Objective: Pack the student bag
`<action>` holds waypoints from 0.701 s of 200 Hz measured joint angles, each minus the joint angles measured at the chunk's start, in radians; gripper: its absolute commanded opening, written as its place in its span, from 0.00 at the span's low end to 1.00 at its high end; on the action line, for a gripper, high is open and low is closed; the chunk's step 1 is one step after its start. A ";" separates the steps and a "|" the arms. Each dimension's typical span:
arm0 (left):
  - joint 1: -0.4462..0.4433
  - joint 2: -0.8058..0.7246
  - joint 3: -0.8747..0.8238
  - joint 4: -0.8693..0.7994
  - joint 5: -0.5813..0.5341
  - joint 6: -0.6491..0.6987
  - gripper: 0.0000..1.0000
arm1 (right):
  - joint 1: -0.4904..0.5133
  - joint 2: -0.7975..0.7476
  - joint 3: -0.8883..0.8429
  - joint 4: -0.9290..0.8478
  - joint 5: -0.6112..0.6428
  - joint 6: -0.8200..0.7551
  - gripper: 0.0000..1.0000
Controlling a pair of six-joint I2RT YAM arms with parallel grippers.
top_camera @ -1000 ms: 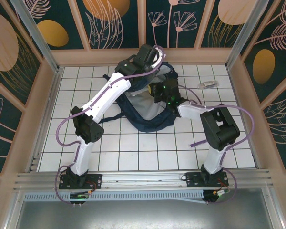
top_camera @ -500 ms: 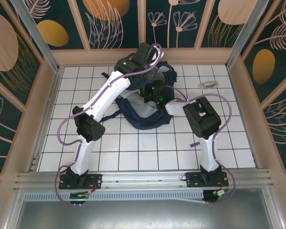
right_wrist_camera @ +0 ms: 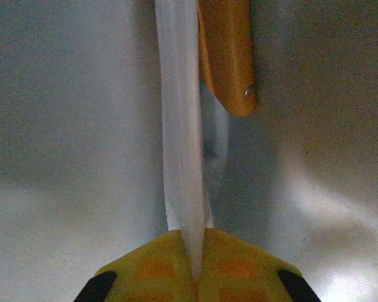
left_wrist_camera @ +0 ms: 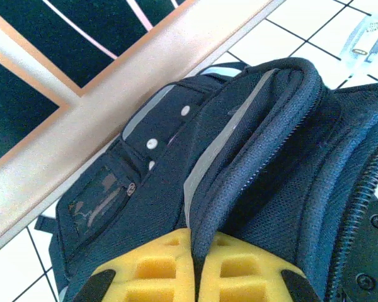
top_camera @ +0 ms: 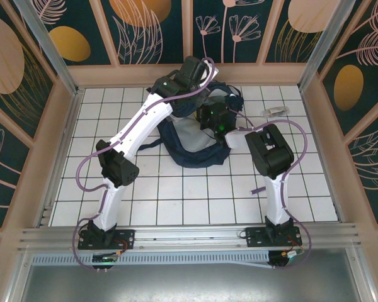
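Observation:
The white flat item goes deeper into the bag (top_camera: pixel 198 151) next, and my right gripper releases it there. The lined space beside the orange piece lies ahead of the gripper's fingers.
The student bag (top_camera: pixel 198 151), navy with a pale grey lining, lies open at the back middle of the table. My left gripper (top_camera: pixel 200 80) is over its far end. In the left wrist view that gripper (left_wrist_camera: pixel 197 236) is shut on the bag's padded mesh rim (left_wrist_camera: pixel 252 145), beside the front pocket (left_wrist_camera: pixel 101 201). My right gripper (top_camera: pixel 209 117) reaches into the bag's opening. In the right wrist view it (right_wrist_camera: pixel 194 234) is shut on a thin white flat item (right_wrist_camera: pixel 179 126) with an orange piece (right_wrist_camera: pixel 227 56) beside it, against the grey lining (right_wrist_camera: pixel 63 126).
A small clear packet (top_camera: pixel 276 111) lies on the white tiled table at the back right, also seen as the packet (left_wrist_camera: pixel 368 38) past the bag. A purple stick (top_camera: pixel 263 187) lies by the right arm. The wooden back wall (left_wrist_camera: pixel 113 94) runs close behind the bag.
The right arm has swung left and toward the back, carrying its gripper deeper into the bag's opening. The bag's near edge has shifted. The left gripper has kept its hold.

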 measured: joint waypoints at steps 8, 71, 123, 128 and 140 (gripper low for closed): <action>0.000 0.000 0.000 0.000 0.000 0.000 0.00 | -0.002 0.000 0.000 0.000 0.003 -0.003 0.00; -0.014 0.000 -0.029 0.005 0.015 0.000 0.00 | -0.061 0.000 -0.048 0.023 0.043 -0.008 0.00; -0.013 0.000 -0.046 0.047 0.119 -0.057 0.00 | -0.049 0.032 0.014 0.024 0.077 -0.003 0.03; -0.011 -0.002 -0.056 0.059 0.138 -0.069 0.00 | -0.048 0.042 0.030 0.019 0.082 -0.003 0.04; -0.007 -0.009 -0.086 0.083 0.175 -0.092 0.00 | -0.045 0.068 0.065 0.011 0.090 -0.003 0.05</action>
